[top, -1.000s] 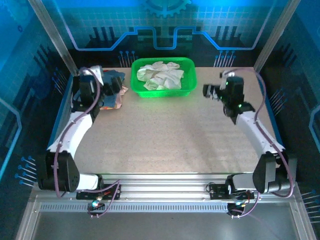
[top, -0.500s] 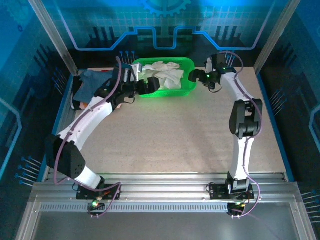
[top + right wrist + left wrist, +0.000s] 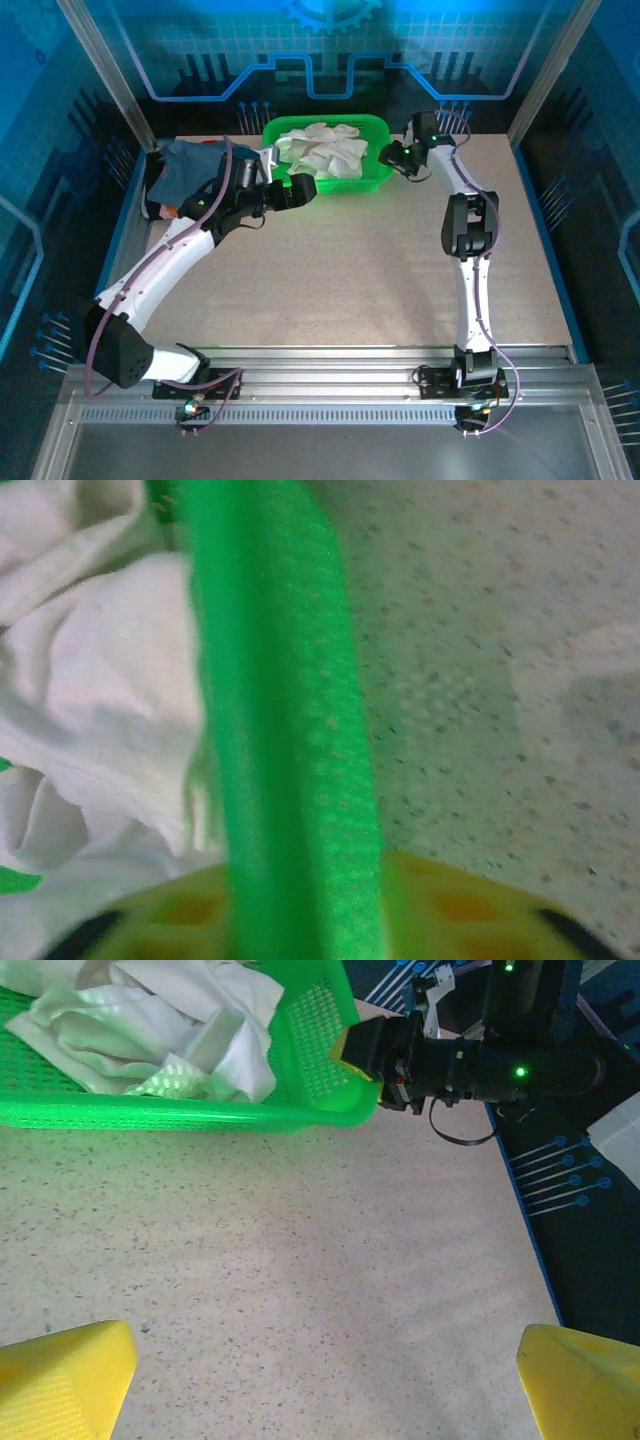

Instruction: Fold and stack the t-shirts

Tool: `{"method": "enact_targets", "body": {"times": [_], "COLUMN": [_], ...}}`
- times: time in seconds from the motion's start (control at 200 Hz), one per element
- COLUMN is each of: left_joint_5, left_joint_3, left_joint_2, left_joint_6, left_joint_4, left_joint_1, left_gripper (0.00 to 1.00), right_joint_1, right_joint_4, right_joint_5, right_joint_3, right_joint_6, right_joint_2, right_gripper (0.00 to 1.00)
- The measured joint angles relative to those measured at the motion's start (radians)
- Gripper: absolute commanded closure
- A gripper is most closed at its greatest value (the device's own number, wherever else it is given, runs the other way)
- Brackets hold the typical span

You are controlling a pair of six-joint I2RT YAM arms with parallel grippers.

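Note:
The left gripper needs to move outward over the basket's near rim next and go down onto the crumpled white t-shirt (image 3: 322, 148), because the t-shirt is farther out than the gripper's fingers and below them.
A crumpled white t-shirt (image 3: 322, 148) lies in the green mesh basket (image 3: 330, 184) at the back middle of the table. Folded t-shirts, slate-blue on top (image 3: 185, 163), are piled at the far left. My left gripper (image 3: 300, 188) hovers open just in front of the basket's near left corner; its yellow fingertips (image 3: 60, 1380) stand wide over bare table, with the basket (image 3: 200, 1115) ahead. My right gripper (image 3: 390, 158) sits at the basket's right wall. In the right wrist view its yellow fingers (image 3: 450, 910) are closing on both sides of the green rim (image 3: 280, 730), beside the white cloth (image 3: 90, 700).
The speckled tabletop (image 3: 340, 270) stretches between the arms and the basket. Blue rails edge the table at the left (image 3: 135, 215) and right (image 3: 545, 230). Metal frame posts stand at the back corners.
Both arms swung in towards the basket. The left left the folded pile for the basket's front corner. The right reached the basket's right wall and its jaws are closing on the rim.

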Motion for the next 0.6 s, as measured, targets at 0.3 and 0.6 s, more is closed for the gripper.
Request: {"method": "enact_targets", "body": {"times": [0.3,0.6], "left_joint_5": [-0.091,-0.132], "left_joint_3": [0.345,0.708], "left_joint_2": [0.326,0.799], "left_joint_6": [0.027,0.056], "left_joint_4": [-0.127,-0.377], "left_joint_1": [-0.005,-0.086], "left_gripper": [0.01,0.01], "right_joint_1": [0.027,0.086], "right_joint_4": [0.134,0.242], "right_joint_5": [0.054,0.081], "right_joint_3": [-0.534,-1.184], "right_joint_6": [0.010,0.096], "right_joint_2": [-0.339,-0.840], "right_gripper": [1.00,1.00]}}
